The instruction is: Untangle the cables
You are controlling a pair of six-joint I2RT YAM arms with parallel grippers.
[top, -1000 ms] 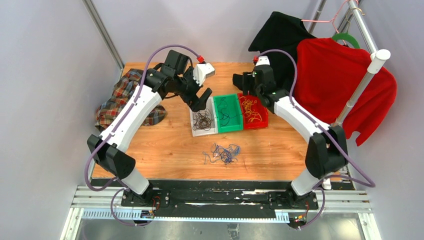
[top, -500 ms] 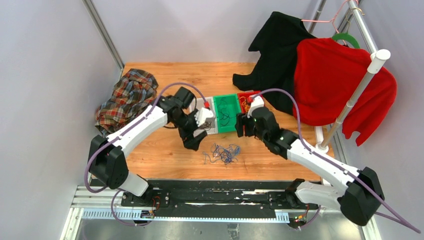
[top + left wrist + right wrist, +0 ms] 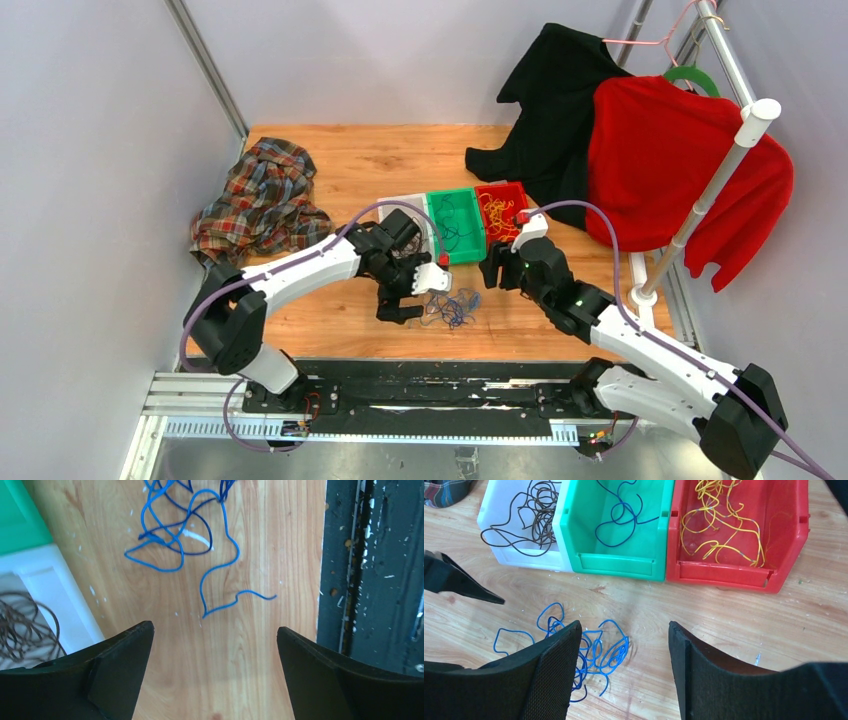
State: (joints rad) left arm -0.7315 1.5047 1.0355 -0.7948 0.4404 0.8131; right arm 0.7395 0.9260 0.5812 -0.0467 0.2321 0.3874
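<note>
The left gripper lowers its open fingers toward the clump and around the loose blue cable tail (image 3: pixel 219 610) below it next, as that tail sticks out alone.
A loose clump of blue cables (image 3: pixel 452 305) lies on the wooden table in front of the bins; it also shows in the left wrist view (image 3: pixel 185 535) and the right wrist view (image 3: pixel 594 647). My left gripper (image 3: pixel 398 302) is open and empty, low over bare wood just left of the clump (image 3: pixel 212 628). My right gripper (image 3: pixel 492 272) is open and empty, above the clump's right side (image 3: pixel 624 624). Dark cables lie in the white bin (image 3: pixel 489 510), blue ones in the green bin (image 3: pixel 616 562), yellow-orange ones in the red bin (image 3: pixel 724 575).
The three bins stand side by side at mid-table (image 3: pixel 457 250). A plaid shirt (image 3: pixel 260 200) lies at the left. Black (image 3: pixel 550 90) and red (image 3: pixel 680 160) garments hang on a rack at the right. The table's black front rail (image 3: pixel 370 555) is close to the clump.
Both arms have swung from over the bins toward the near side. The left gripper now sits left of the blue clump, the right gripper above its right side. The clump has not moved.
</note>
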